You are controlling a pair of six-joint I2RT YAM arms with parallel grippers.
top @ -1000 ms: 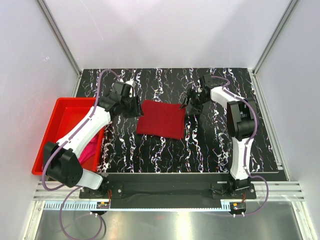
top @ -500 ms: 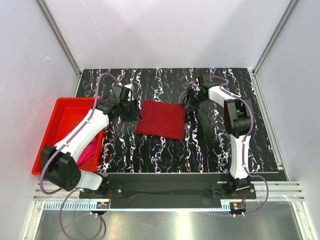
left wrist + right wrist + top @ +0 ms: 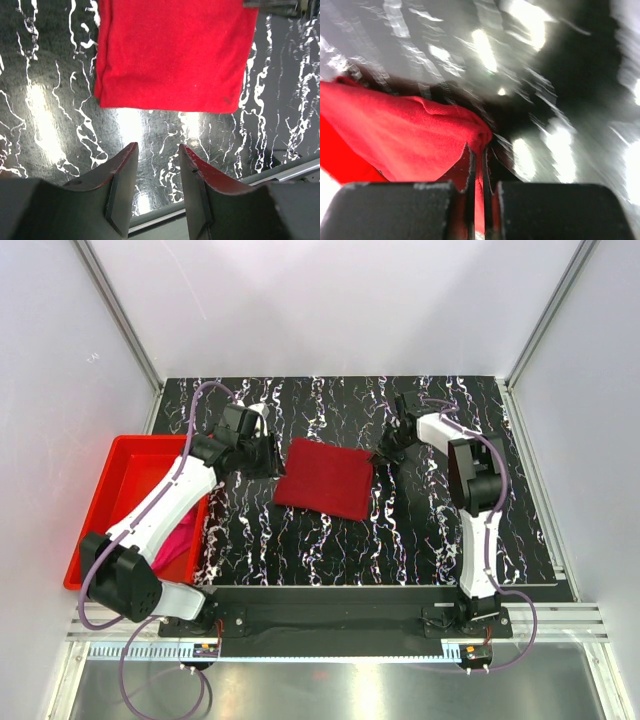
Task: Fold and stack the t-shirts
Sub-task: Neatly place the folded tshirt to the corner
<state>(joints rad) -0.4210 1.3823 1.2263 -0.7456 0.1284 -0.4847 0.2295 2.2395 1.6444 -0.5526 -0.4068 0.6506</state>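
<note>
The t-shirt is folded, so my right gripper will pull it back and to the right in the top view, onto the bare near corner of the table, and release it there.
The dark crimson t-shirt (image 3: 325, 478) lies folded into a rectangle on the black marbled table. My right gripper (image 3: 386, 452) is at its far right corner, shut on a pinch of the red cloth (image 3: 445, 135), which bunches up between the fingers (image 3: 479, 152). Just off the shirt's left edge, my left gripper (image 3: 268, 462) hovers open with nothing between its fingers. In the left wrist view the shirt (image 3: 175, 55) lies ahead of the open gripper (image 3: 156, 150), with bare table between them. The magenta pink t-shirt (image 3: 180, 540) lies crumpled in the bin.
A red plastic bin (image 3: 100, 510) stands at the table's left edge, beside the left arm. The table's near edge and a metal rail (image 3: 340, 600) run in front of the arm bases. White walls close in the back and sides.
My right gripper has shut on the shirt's far right corner, which it stood open over before. The left gripper has shifted slightly and stays open.
</note>
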